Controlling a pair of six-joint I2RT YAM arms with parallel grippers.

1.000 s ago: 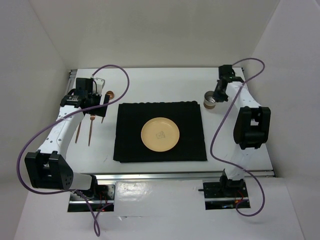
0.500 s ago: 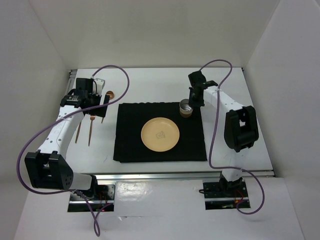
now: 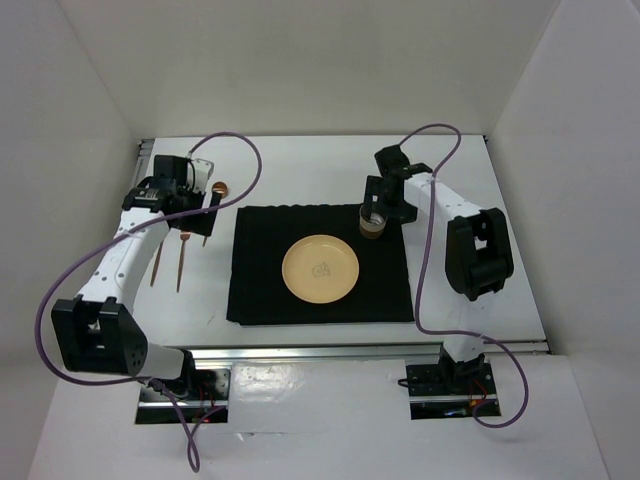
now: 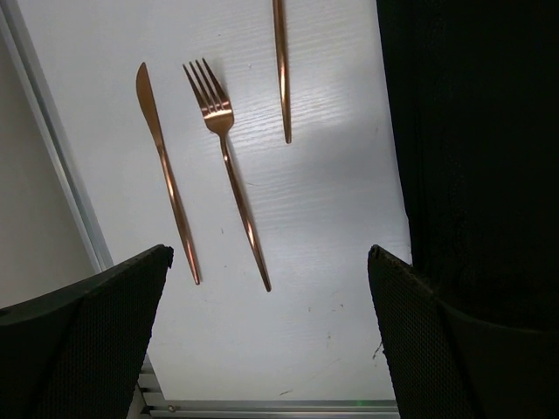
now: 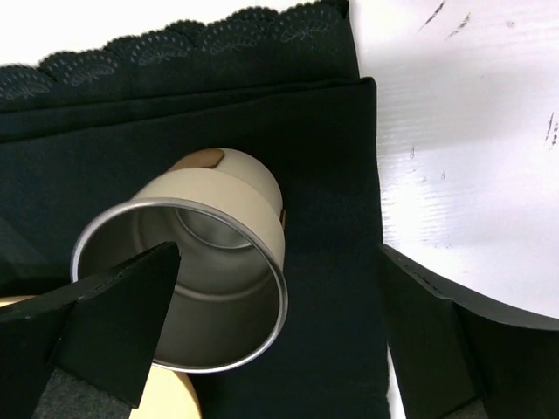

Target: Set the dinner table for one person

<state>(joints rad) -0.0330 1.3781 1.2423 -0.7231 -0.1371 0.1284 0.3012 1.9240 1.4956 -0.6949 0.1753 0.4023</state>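
Observation:
The left gripper moves outward and down onto the handle of the copper spoon (image 4: 280, 52) next, as it lies on the tabletop beyond my open fingers.
On the white dinner table (image 3: 300, 165) lies a black placemat (image 3: 260, 290) with a tan plate (image 3: 320, 270) in its middle. A cream metal cup (image 3: 372, 222) stands on the mat's far right corner, beyond the plate. My right gripper (image 3: 378, 208) is open over it. In the right wrist view the cup (image 5: 218, 192) sits by the left finger, with a wide gap to the other. A copper knife (image 4: 166, 175), fork (image 4: 229, 166) and spoon handle (image 4: 281, 70) lie left of the mat. My left gripper (image 4: 271, 340) hangs open and empty above them.
The knife (image 3: 157, 265) and fork (image 3: 181, 262) lie parallel near the table's left rail, the spoon (image 3: 215, 190) farther back. White walls surround the table on three sides. A metal rail runs along the near edge, where the arm bases stand.
The right arm carried the cup from the table's far right onto the placemat's far right corner, then opened its jaws. The left arm has barely moved.

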